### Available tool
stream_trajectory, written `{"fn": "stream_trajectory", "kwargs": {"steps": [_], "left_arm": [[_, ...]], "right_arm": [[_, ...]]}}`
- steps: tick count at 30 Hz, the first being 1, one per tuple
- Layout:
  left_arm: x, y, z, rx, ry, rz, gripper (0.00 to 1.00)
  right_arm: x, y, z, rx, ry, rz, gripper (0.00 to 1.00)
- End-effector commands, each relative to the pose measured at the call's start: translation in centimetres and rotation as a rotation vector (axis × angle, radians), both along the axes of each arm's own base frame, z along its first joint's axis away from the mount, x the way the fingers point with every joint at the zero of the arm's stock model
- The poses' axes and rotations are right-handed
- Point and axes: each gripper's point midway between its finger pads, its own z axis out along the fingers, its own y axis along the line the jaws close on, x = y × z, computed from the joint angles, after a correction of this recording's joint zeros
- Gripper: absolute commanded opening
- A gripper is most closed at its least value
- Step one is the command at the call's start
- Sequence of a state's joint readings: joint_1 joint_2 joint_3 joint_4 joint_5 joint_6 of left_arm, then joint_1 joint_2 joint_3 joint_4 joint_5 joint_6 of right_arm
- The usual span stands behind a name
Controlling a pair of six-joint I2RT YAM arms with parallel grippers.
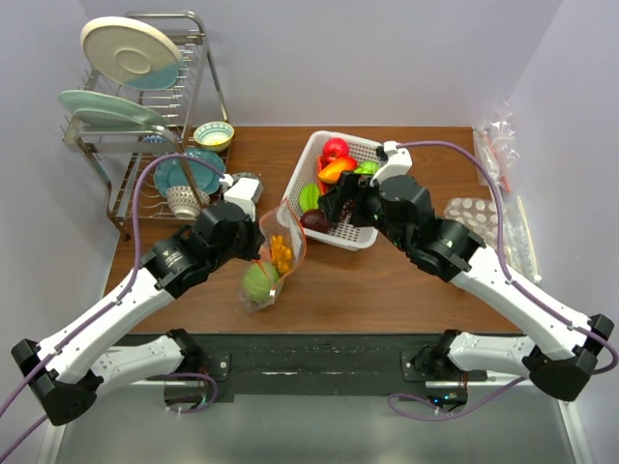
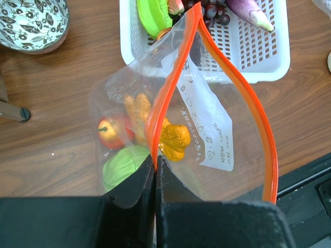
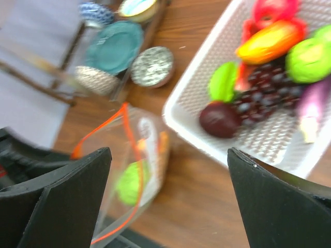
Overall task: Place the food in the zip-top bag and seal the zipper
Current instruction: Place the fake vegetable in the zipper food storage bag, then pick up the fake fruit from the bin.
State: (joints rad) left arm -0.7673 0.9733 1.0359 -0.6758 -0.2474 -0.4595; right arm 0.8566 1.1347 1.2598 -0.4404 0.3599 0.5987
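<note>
My right gripper should next move outward and to the right in the top view, then down over the green round food by the eggplant (image 3: 309, 62), because that food is uncovered.
The zip-top bag (image 1: 272, 263) stands on the table left of the white basket (image 1: 360, 242), its mouth held open. It holds a yellow-orange food piece (image 2: 173, 139), a green one (image 2: 121, 165) and a red one (image 2: 111, 132). My left gripper (image 2: 155, 166) is shut on the near rim of the orange-red zipper (image 2: 243, 93). My right gripper (image 3: 169, 155) is open and empty, hovering over the basket's near left corner (image 3: 191, 129), the bag (image 3: 134, 165) below left of it. The basket holds grapes (image 3: 269, 82), a dark red fruit (image 3: 220, 119), and green, orange and red pieces.
A dish rack (image 1: 145, 97) with plates stands at the back left, with bowls beside it (image 1: 213, 135). A patterned bowl (image 2: 31, 20) sits left of the basket (image 2: 269, 67). Clear packets (image 1: 498, 145) and a tray (image 1: 474, 213) lie at the right edge.
</note>
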Motion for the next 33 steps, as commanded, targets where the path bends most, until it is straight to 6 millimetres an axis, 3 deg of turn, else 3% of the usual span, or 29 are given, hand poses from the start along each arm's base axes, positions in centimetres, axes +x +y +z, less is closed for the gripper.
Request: {"fn": "stream_trajectory", "kwargs": {"steps": [1,7,15,20,23,25,33], "left_arm": [[0.2,0.1,2.4,-0.035,-0.072,-0.001,0.06],[0.2,0.3,2.6,-0.039,-0.08,0.001,0.0],[0.2,0.6,2.3,-0.025,-0.076,0.009,0.0],[0.1,0.5,2.2,-0.025,-0.076,0.002,0.0],[0.1,0.5,2.3,-0.029,-0.08,-0.002,0.0],[0.0,0.4,2.0,-0.02,-0.078,-0.01,0.0],[-0.1,0.6,1.9,-0.016,-0.077,-0.008,0.0]], "right_arm": [[2.6,-2.9,-1.9,-0.244,0.012,-0.077,0.99],[6.2,-4.8,-5.3,-0.269,0.104,-0.082,0.99],[11.9,-7.8,-8.6,-0.483,0.142,-0.153,0.99],[15.8,-8.3,-11.8,-0.598,0.188,-0.181,0.99],[17.6,-8.5,-12.6,-0.629,0.197,-0.188,0.99],[18.9,-8.8,-14.4,-0.659,0.23,-0.189,0.99],[22.7,-8.9,-17.4,-0.572,0.277,-0.169,0.99]]}}
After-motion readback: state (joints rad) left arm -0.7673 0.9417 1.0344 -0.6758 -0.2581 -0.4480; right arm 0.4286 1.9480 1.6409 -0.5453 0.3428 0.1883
